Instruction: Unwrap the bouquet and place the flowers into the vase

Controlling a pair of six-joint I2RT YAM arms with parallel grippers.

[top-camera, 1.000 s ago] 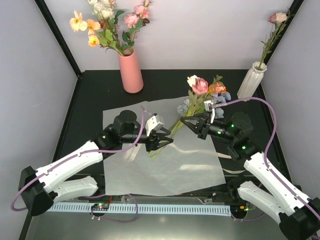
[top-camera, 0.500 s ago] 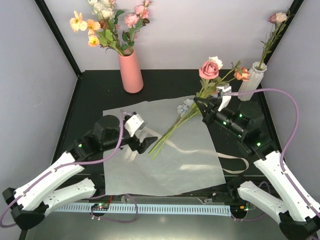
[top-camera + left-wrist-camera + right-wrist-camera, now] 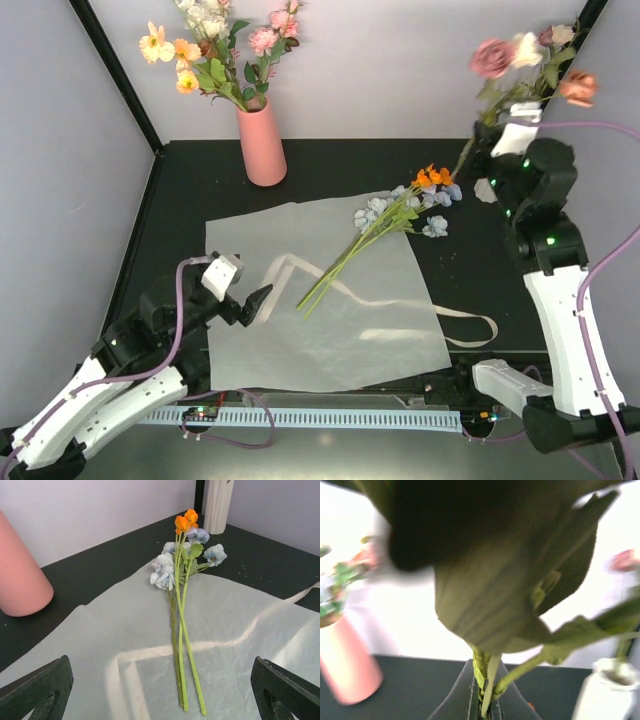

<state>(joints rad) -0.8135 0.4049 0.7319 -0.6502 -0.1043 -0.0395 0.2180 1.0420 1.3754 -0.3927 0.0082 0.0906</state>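
Note:
I should next move my right gripper to the right in the wrist view, then down over the white vase's opening to let go of the stems, because they are beside it.
The bouquet's white paper lies spread flat on the black table, its cream ribbon loose beside it. Light blue and orange flowers rest on the paper. My left gripper stands open low over the paper, short of the stem ends. My right gripper is shut on the stems of pink, cream and dusty-orange flowers, raised high at the back right. The white ribbed vase stands just below them, mostly hidden by the right arm in the top view.
A salmon-pink vase with a yellow, pink and white bunch stands at the back left. A pink bud shows at the top right corner beside the raised flowers. Walls close the sides and back.
My left gripper opened, let go of the stems and drew back toward the near left. My right arm lifted the pink, cream and orange flowers up and right; the blue and orange ones stayed on the paper.

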